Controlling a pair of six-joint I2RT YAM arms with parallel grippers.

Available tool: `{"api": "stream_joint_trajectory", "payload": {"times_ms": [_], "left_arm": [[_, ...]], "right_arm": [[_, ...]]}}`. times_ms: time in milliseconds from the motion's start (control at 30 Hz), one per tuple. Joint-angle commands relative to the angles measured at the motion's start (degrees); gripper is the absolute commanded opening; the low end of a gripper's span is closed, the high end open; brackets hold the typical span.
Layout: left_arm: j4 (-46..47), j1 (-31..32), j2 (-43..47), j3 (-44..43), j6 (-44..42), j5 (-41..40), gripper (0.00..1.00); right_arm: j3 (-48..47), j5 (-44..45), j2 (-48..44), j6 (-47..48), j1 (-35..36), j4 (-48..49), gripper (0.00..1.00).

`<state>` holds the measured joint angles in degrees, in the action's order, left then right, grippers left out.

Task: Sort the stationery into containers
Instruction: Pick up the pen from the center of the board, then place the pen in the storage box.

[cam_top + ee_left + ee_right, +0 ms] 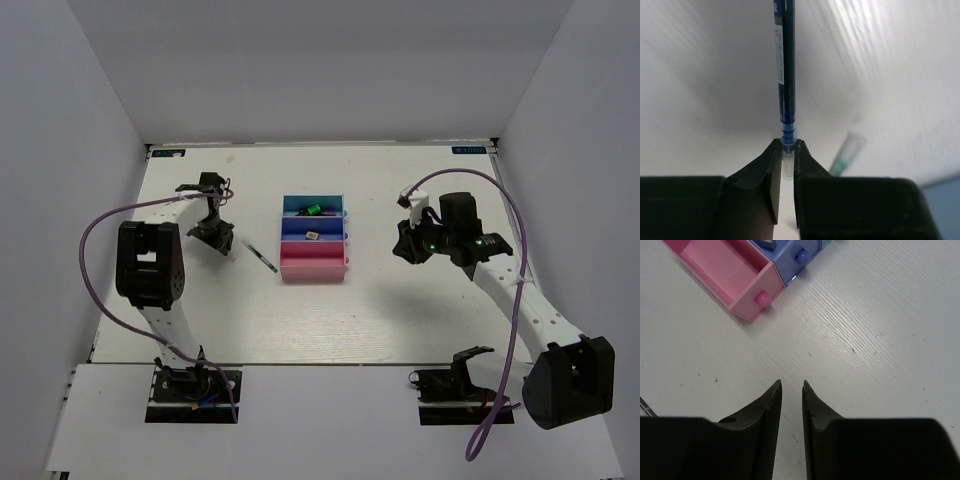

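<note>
The pink tray [312, 252] is empty, so the left gripper will go up, carry the pen to the right in the top view and lower it into the tray to let go.
Three joined trays stand mid-table: teal [330, 203] at the back, then blue [335, 228], then pink [313, 262]. A small green piece [312, 209] lies in the teal tray and a tiny tan cube [313, 235] in the blue one. My left gripper [214, 238] [788, 145] is shut on the end of a dark blue pen [787, 75], left of the trays. A thin clear-and-green pen [260, 255] [847, 152] lies on the table between that gripper and the trays. My right gripper [405, 245] [792, 385] hovers right of the trays, jaws a narrow gap apart and empty. Both pens are in view.
In the right wrist view the empty pink tray [725, 270] has a round pink knob [761, 298], and the blue tray's knob [801, 256] sits beside it. White walls close the table's back and sides. Purple cables loop off both arms.
</note>
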<state>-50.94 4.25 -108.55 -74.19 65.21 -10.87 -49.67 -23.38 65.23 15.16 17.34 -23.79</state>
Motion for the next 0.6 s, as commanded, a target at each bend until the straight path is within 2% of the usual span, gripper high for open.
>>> {"api": "stream_joint_trajectory", "payload": {"times_ms": [0, 33, 167, 333, 367, 433, 467, 500, 567], "left_arm": [[2.3, 3.8, 12.4, 1.1, -6.8, 0.5, 0.00], [3.6, 4.5, 14.0, 2.3, -9.0, 0.9, 0.00], [5.5, 9.8, 21.5, 4.8, -9.5, 1.6, 0.00], [8.8, 21.0, 23.8, 5.6, -9.1, 2.0, 0.00], [10.0, 21.9, 23.3, 4.5, -15.1, 2.9, 0.00], [11.7, 25.2, 21.4, 1.7, -21.4, 7.5, 0.00], [12.0, 25.8, 21.0, 0.1, -33.7, 9.7, 0.00], [12.4, 26.0, 20.8, -1.2, -38.0, 13.6, 0.00], [9.9, 27.1, 20.0, -3.3, -52.7, 17.4, 0.00]], "right_arm": [[0.9, -2.0, -1.2, -0.5, -0.2, 1.6, 0.26], [0.9, -2.1, -1.1, -0.3, -0.4, 1.6, 0.26], [0.9, -2.2, -0.6, -0.2, -0.4, 1.6, 0.26], [0.9, -2.1, -0.3, 0.0, -0.2, 1.6, 0.26], [0.9, -2.0, -0.2, 0.0, -0.4, 1.6, 0.28], [1.0, -1.9, -0.4, 0.4, -0.6, 1.4, 0.28], [1.1, -1.8, -0.6, 0.6, -0.6, 1.6, 0.28], [1.2, -2.0, -0.6, 0.7, -0.6, 1.5, 0.28], [1.3, -2.2, -0.9, 0.7, -0.8, 1.4, 0.29]]}}
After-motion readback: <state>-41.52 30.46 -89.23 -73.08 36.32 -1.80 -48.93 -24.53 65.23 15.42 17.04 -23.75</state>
